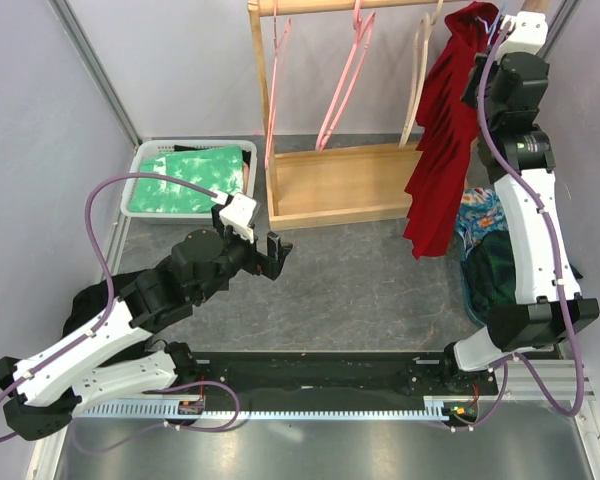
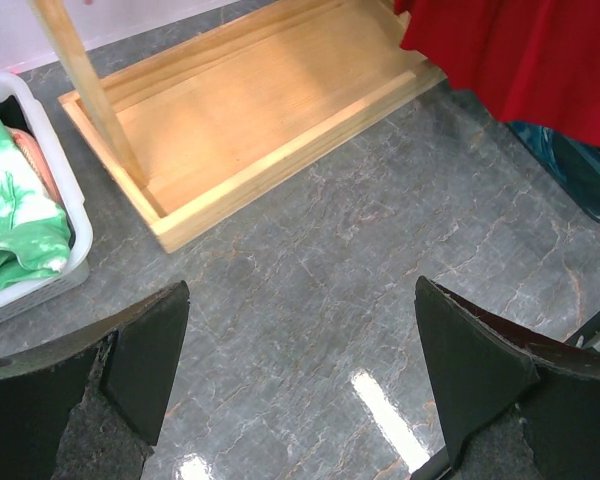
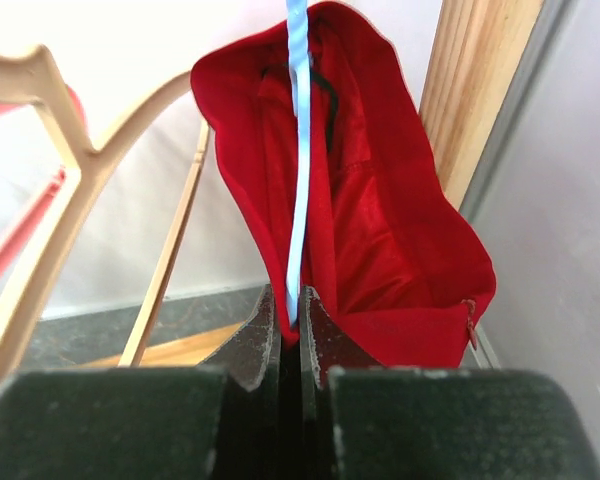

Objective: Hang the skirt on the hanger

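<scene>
Next, the right gripper eases outward, where the rack's post [image 1: 535, 5] [image 3: 485, 90] stands, turns toward the beige hanger and releases the fold, since the skirt drapes around its hanger.
The red skirt [image 1: 442, 150] hangs at the right end of the wooden rack, its lower edge above the table. In the right wrist view the skirt [image 3: 380, 230] is draped around a thin light-blue hanger [image 3: 298, 150] that runs down to the fingertips. My right gripper [image 3: 289, 300], raised high by the rack's top right [image 1: 500, 35], is shut on a fold of the red fabric, with the hanger's tip at the jaws. My left gripper [image 1: 272, 256] hovers low over the grey table, left of centre. It stands open [image 2: 300, 285] with nothing between its fingers.
A white basket [image 1: 138, 182] holding green cloth sits at the back left. The rack's wooden base tray [image 1: 340, 185] stands behind the left gripper. Pink hangers [image 1: 340, 80] and a beige hanger [image 1: 420, 70] hang on the rail. Patterned clothes [image 1: 485, 250] are piled at the right, dark cloth [image 1: 90, 300] at the left.
</scene>
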You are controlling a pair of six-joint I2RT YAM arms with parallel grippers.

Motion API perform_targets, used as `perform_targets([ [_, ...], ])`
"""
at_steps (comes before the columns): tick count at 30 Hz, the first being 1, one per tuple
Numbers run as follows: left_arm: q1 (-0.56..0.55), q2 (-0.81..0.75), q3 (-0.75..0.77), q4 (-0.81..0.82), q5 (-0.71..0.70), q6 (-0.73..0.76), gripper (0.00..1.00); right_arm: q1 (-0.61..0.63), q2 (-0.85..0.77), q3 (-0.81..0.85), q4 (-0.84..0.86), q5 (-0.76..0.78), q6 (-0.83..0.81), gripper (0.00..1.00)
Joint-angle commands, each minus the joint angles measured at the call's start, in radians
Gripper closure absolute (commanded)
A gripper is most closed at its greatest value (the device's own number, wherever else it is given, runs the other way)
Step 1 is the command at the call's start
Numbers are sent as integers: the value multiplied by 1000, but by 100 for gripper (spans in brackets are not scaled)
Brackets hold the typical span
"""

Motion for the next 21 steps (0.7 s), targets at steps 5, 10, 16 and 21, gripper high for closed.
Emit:
perform_targets([
  [5, -3, 16, -12, 11, -16, -22, 1, -175, 31, 74, 243, -423, 181, 100],
  [10, -3, 17, -22, 9, -22, -18, 1, -214, 99, 130, 237, -566, 204, 100],
  [16, -2, 31, -30, 22, -24, -4, 1, -214, 175, 209, 193, -603, 198, 100],
  [21, -2, 42, -25, 23, -26, -5, 1, -214, 198, 227, 141, -530, 205, 100],
])
